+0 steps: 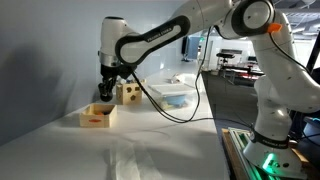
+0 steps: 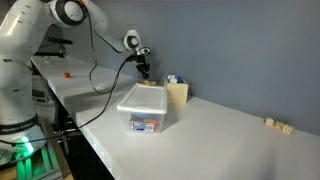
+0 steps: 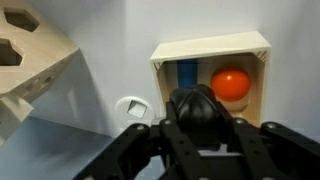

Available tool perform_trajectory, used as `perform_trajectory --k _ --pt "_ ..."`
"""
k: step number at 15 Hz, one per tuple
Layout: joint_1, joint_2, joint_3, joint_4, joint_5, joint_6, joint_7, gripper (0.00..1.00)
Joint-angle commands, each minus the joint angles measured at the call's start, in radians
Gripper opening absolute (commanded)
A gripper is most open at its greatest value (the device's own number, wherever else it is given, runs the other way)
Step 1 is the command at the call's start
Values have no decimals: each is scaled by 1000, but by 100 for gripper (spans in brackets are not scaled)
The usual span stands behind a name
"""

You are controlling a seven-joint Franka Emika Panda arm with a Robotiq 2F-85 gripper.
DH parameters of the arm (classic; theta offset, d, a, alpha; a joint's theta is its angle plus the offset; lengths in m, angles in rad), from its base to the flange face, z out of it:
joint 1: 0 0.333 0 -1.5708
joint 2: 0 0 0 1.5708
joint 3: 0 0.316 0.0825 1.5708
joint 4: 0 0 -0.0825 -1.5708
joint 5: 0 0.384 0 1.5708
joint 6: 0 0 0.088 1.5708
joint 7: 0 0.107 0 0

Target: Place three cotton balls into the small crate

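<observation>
I need to lower the dark, shiny object into the small crate next with my gripper, then let go of the object beside the orange ball (image 3: pixel 231 84).
In the wrist view my gripper (image 3: pixel 198 128) is shut on a dark, shiny object and holds it just above the near edge of the small crate (image 3: pixel 205 46). The crate is light wood and open-topped. An orange ball (image 3: pixel 231 84) and a blue object (image 3: pixel 186 72) lie inside it. In an exterior view the gripper (image 1: pixel 106 91) hangs right over the crate (image 1: pixel 97 117), which shows a red patch. In an exterior view the gripper (image 2: pixel 145 72) is behind the tub, and the crate is mostly hidden.
A light-wood cube with angular holes (image 1: pixel 128 93) stands beside the crate and shows in the wrist view (image 3: pixel 35 50) and an exterior view (image 2: pixel 178 95). A clear plastic tub (image 1: pixel 170 94) (image 2: pixel 143 110) stands nearby. A small white ring-shaped piece (image 3: pixel 132 106) lies on the table.
</observation>
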Motion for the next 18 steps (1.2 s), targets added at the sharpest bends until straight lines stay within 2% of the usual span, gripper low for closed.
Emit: perform_trajectory --k 1,9,10,11,13,15,18 --pt "-16 25 5 -12 -9 48 7 15" --pt "-20 101 15 36 15 60 -12 15" --pt "-16 105 11 35 10 58 -4 33" --pt "-14 108 8 34 5 59 0 38" --pt "-6 101 1 27 -5 59 11 64" --pt "20 66 -16 12 -30 46 50 81" --pt "54 -29 -18 -36 -40 3 99 99"
